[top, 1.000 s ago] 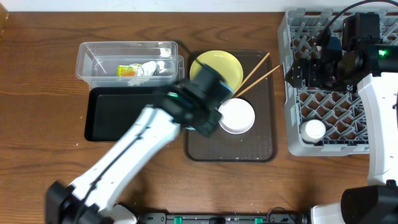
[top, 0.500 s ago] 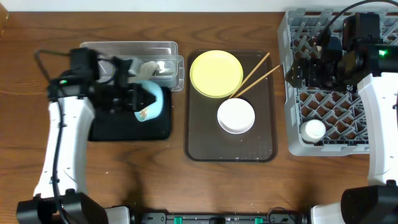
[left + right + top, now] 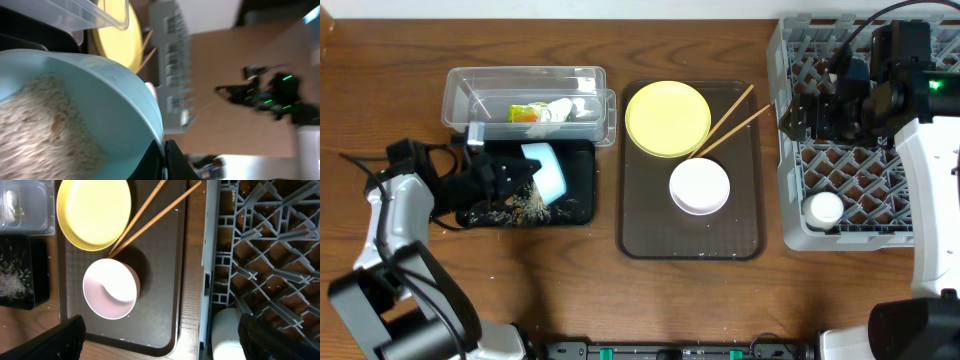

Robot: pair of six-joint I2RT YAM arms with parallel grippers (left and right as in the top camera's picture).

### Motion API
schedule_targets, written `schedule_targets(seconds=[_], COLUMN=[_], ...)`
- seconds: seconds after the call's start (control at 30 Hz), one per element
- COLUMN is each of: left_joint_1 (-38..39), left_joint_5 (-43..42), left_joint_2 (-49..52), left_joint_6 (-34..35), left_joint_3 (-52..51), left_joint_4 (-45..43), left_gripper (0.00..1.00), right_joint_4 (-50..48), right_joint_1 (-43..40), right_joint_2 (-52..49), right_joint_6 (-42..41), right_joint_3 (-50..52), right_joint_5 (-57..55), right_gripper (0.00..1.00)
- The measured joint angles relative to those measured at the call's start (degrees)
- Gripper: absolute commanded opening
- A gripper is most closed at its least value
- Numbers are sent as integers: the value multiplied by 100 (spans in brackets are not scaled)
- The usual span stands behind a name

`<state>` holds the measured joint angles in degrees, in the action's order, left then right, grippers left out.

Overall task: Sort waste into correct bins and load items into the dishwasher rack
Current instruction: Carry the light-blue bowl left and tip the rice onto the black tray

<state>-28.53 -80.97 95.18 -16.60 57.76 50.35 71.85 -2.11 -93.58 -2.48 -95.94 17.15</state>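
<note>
The brown serving tray's near corner (image 3: 647, 229) by the black tray (image 3: 575, 205) is bare. My left gripper should empty the bowl next, then swing over that corner, go down and let go.
My left gripper (image 3: 520, 178) is shut on the rim of the light blue bowl (image 3: 548, 168), which is tipped on its side over the black tray (image 3: 575, 205). Rice grains (image 3: 518, 207) lie scattered in the tray. In the left wrist view the bowl (image 3: 100, 100) still holds rice (image 3: 40, 125), and my fingers (image 3: 172, 162) pinch its rim. The clear tub (image 3: 470, 95) holds the wrapper (image 3: 525, 113) and white paper (image 3: 560, 108). The yellow plate (image 3: 667, 118), chopsticks (image 3: 732, 118) and white bowl (image 3: 700, 186) lie on the brown serving tray. My right gripper (image 3: 807, 117) hovers open and empty over the left edge of the rack (image 3: 880, 215), which holds the white cup (image 3: 823, 208).
The brown serving tray (image 3: 720, 240) sits between the bins and the rack. The right wrist view shows the plate (image 3: 94, 212), chopsticks (image 3: 150, 220), white bowl (image 3: 110, 294), cup (image 3: 227, 335) and rack lattice (image 3: 270, 255). Bare wooden table lies in front.
My left arm carried the blue bowl from the serving tray to the black tray and tipped it; rice now lies in the tray. The right arm has not moved.
</note>
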Motion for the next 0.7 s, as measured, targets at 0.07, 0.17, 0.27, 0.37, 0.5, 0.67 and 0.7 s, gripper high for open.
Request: schedule_targets(seconds=[0.07, 0.17, 0.27, 0.37, 0.5, 0.67, 0.7], left_joint_1=[-125, -236, -264, -264, -264, -267, -271], left_joint_5=[-258, -468, -592, -662, -728, -763, -763], left_joint_2=[219, 417, 474, 474, 474, 474, 474], left_joint_6=[2, 4, 68, 254, 444, 693, 839], left_joint_3=[-24, -24, -24, -24, -24, -28, -28], left_joint_4=[2, 42, 66, 66, 48, -479, -470], left_gripper=[6, 6, 6, 6, 6, 6, 6], right_joint_4=[0, 0, -2, -2, -13, -15, -11], right_joint_1=[0, 0, 0, 0, 0, 0, 0], right_joint_2=[0, 0, 0, 0, 0, 0, 0], right_joint_6=[0, 0, 0, 0, 0, 0, 0], right_joint_3=[0, 0, 0, 0, 0, 0, 0], right_joint_5=[0, 0, 0, 0, 0, 0, 0], right_gripper=[95, 95, 95, 95, 95, 95, 95])
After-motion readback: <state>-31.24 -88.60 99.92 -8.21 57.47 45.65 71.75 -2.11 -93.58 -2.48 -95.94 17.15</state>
